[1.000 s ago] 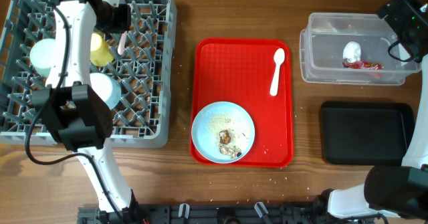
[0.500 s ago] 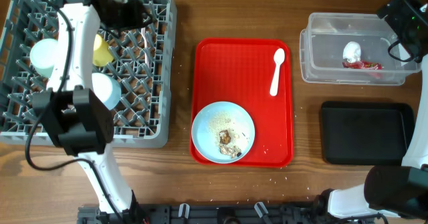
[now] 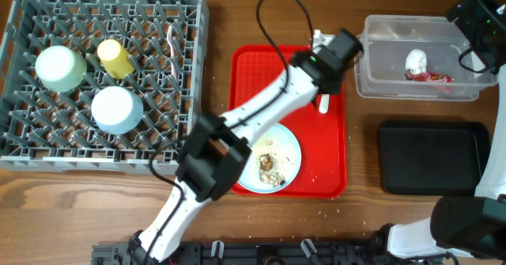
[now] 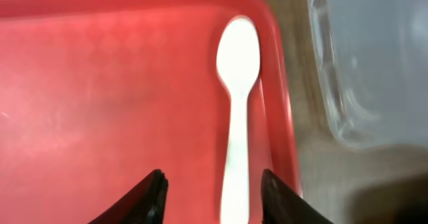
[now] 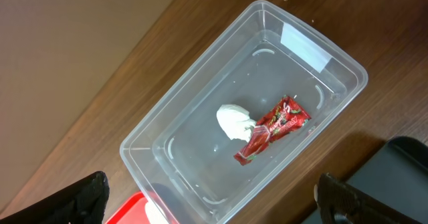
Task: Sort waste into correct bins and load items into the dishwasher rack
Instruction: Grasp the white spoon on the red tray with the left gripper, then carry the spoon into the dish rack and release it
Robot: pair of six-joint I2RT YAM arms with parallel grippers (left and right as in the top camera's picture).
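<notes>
My left gripper should go down and slightly to the right in the wrist view to close around the white spoon's handle (image 3: pixel 324 104) (image 4: pixel 236 174), which lies below it.
The white spoon (image 4: pixel 237 103) lies on the red tray (image 4: pixel 100 97) near its right rim. My left gripper (image 4: pixel 212 174) hovers open above it, the handle showing between the fingers without touching them. In the grey dishwasher rack (image 3: pixel 190 75) sit the pale green bowl (image 3: pixel 59 67), yellow cup (image 3: pixel 116 58), light blue bowl (image 3: pixel 116 109) and white fork (image 3: pixel 168 43). The pale blue plate (image 3: pixel 247 146) with food scraps (image 3: pixel 269 164) rests on the tray. The clear tub (image 5: pixel 200 70) holds the napkin (image 5: pixel 234 122) and red wrapper (image 5: pixel 274 127). My right gripper (image 5: pixel 210 178) stands open above the tub.
The shallow black tray (image 3: pixel 433 156) lies at the right, below the clear tub (image 3: pixel 379 67). My left arm stretches diagonally over the red tray (image 3: pixel 245 83) and part of the plate. Crumbs dot the wood around the tray.
My left arm has swung from the rack across to the red tray, over the spoon. Its gripper opened and the fork stays in the rack. The right arm has not moved.
</notes>
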